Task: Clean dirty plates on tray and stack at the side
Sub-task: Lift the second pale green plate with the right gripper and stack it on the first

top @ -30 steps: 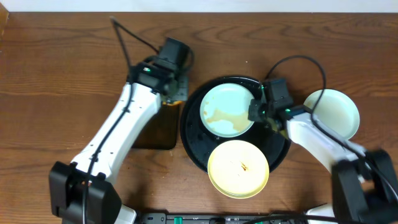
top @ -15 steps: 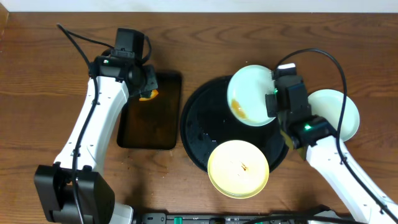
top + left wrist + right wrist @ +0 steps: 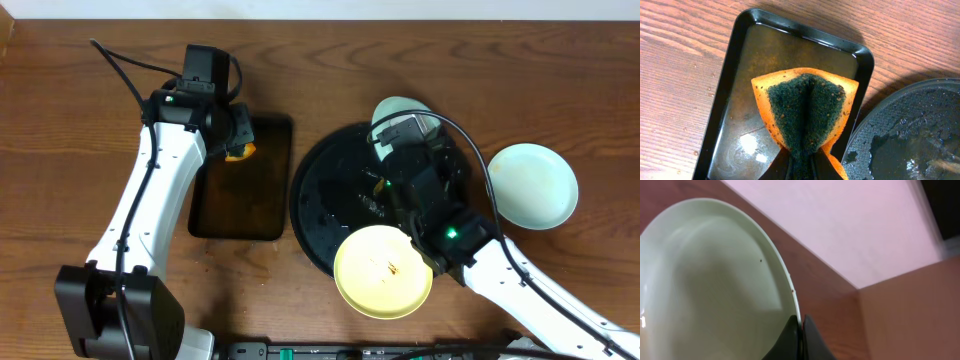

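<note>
I will next swing my right gripper off the round tray and down to level its tilted plate onto the second mint-white plate (image 3: 533, 187), already at the side.
My right gripper (image 3: 398, 128) (image 3: 801, 326) is shut on the rim of a pale mint-white plate (image 3: 397, 111) (image 3: 715, 280). It holds the plate tilted steeply on edge above the back of the round black tray (image 3: 325, 205), whose wet rim also shows in the left wrist view (image 3: 910, 135). A pale yellow plate (image 3: 383, 272) with a small orange smudge rests on the tray's front rim. A second mint-white plate (image 3: 533, 185) lies on the bare wood at the right. My left gripper (image 3: 233, 143) (image 3: 807, 167) is shut on an orange and green sponge (image 3: 807, 107) over the rectangular tray.
A small rectangular dark tray (image 3: 240, 215) (image 3: 735, 75) holding wet film lies left of the round tray. Cables run from both arms. The right arm's forearm (image 3: 500, 270) crosses the round tray's right side.
My right gripper has lifted the mint-white plate off the round tray and tipped it up on edge. My left gripper moved left with the sponge to the rectangular tray, then held still.
</note>
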Available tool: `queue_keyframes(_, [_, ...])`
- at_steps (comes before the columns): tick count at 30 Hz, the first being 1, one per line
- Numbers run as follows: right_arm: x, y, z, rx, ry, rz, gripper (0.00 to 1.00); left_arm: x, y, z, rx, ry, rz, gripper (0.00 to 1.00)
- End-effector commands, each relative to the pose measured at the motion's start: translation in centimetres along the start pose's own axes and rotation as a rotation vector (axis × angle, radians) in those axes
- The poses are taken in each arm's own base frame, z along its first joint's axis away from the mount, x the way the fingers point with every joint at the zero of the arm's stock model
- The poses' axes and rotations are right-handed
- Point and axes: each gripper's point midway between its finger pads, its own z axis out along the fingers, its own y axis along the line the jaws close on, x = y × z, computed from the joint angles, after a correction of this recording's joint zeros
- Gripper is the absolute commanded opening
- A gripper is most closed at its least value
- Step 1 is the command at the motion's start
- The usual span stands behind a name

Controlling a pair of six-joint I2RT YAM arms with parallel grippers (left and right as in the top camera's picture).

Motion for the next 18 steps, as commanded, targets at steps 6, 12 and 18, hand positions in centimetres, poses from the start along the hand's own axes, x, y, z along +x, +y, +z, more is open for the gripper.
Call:
queue_keyframes(6, [1.6, -4.0, 1.0, 0.161, 0.078, 0.144, 0.01, -0.1, 0.1, -0.7, 0.005, -0.019, -0.010, 0.09])
queue_keyframes(12, [7.2, -6.4, 4.1, 0.185, 0.237, 0.368, 0.01, -0.1, 0.1, -0.7, 0.005, -0.018, -0.010, 0.09])
queue_keyframes(18, [14.1, -8.8, 6.6, 0.171, 0.428, 0.611, 0.01, -0.1, 0.1, -0.7, 0.005, -0.019, -0.010, 0.09])
